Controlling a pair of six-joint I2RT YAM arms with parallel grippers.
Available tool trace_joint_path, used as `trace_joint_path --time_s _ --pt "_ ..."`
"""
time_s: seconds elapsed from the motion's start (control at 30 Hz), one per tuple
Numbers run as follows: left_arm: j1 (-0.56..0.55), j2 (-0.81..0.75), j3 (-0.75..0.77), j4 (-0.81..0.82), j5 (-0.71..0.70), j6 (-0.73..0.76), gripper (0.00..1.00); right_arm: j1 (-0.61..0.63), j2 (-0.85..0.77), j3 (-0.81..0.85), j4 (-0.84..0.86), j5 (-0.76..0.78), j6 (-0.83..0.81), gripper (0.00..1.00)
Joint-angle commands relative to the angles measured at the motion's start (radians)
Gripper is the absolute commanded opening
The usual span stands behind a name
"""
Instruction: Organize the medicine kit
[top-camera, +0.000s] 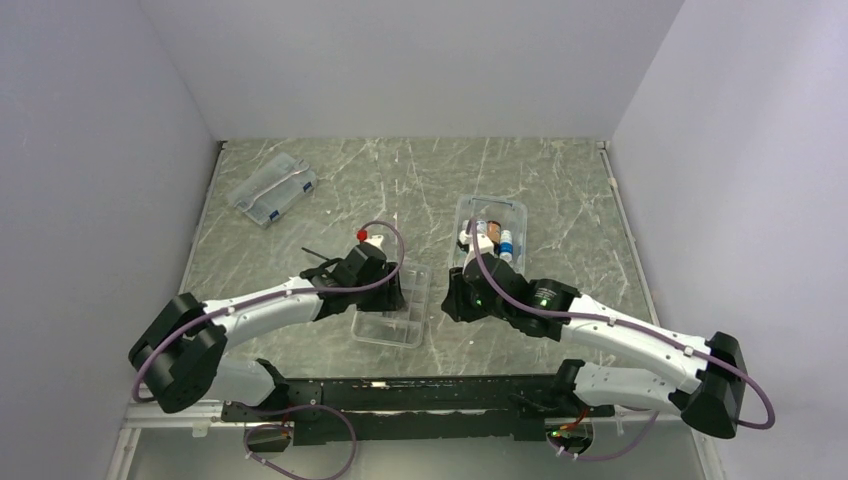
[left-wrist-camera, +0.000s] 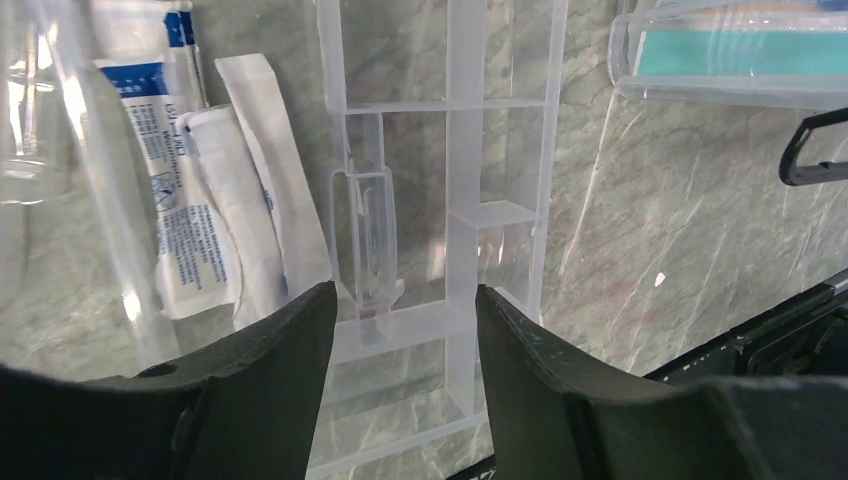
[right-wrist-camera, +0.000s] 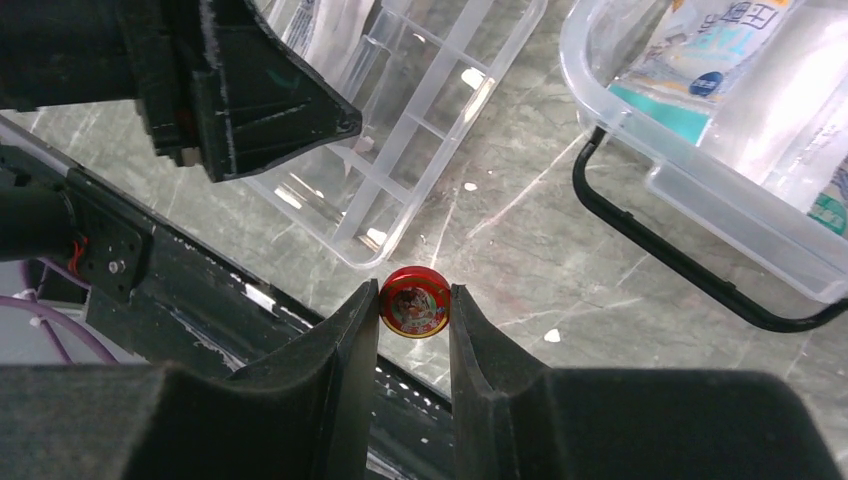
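I should move my right gripper to the left in the top view, lower it over the tray's near section (right-wrist-camera: 312, 195) and let go of the red tin (right-wrist-camera: 414, 305) there, because that section is empty.
The medicine kit (top-camera: 519, 211), a clear tub with a dark handle (right-wrist-camera: 655, 257), stands open at mid-table with packets and small bottles inside. In the right wrist view its near wall (right-wrist-camera: 720, 205) shows at upper right. My right gripper (right-wrist-camera: 415, 301) is shut on a small round red tin (right-wrist-camera: 414, 305) and holds it above the table, between the kit and a clear divided tray (top-camera: 386, 331). My left gripper (left-wrist-camera: 405, 292) is open over that tray (left-wrist-camera: 465, 150), with nothing between its fingers. White sachets (left-wrist-camera: 205, 225) lie in the tray's left compartment.
A flatter clear case with blue labels (top-camera: 272, 190) lies at the back left. A thin black piece (top-camera: 318, 256) lies on the table just behind the left arm. The black base rail (top-camera: 400, 395) runs along the near edge. Walls close in the table on three sides.
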Motion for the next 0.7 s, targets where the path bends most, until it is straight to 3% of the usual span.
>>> trace_joint_path --time_s 0.0,0.2,0.47,0.5,0.53,0.57,0.67 --pt "-0.002 -0.059 0.023 -0.064 -0.050 0.046 0.60 0.019 0.036 -0.010 0.101 0.013 0.040 0.06" --pt "-0.003 -0.088 0.026 -0.076 -0.037 0.050 0.59 0.031 0.072 0.002 0.120 0.008 0.040 0.06" --pt "-0.003 -0.316 0.068 -0.265 -0.181 0.074 0.63 0.078 0.161 0.012 0.186 -0.002 0.058 0.06" --pt "-0.003 -0.349 0.072 -0.285 -0.198 0.077 0.70 0.083 0.176 0.019 0.196 -0.003 0.060 0.06" --pt "-0.003 -0.382 0.075 -0.308 -0.215 0.079 0.91 0.091 0.192 0.026 0.201 -0.003 0.060 0.06" --pt "-0.003 -0.425 0.078 -0.331 -0.238 0.080 0.98 0.102 0.209 0.036 0.206 -0.003 0.059 0.06" --pt "-0.003 -0.523 0.081 -0.390 -0.281 0.084 0.99 0.124 0.271 0.067 0.212 0.008 0.056 0.05"
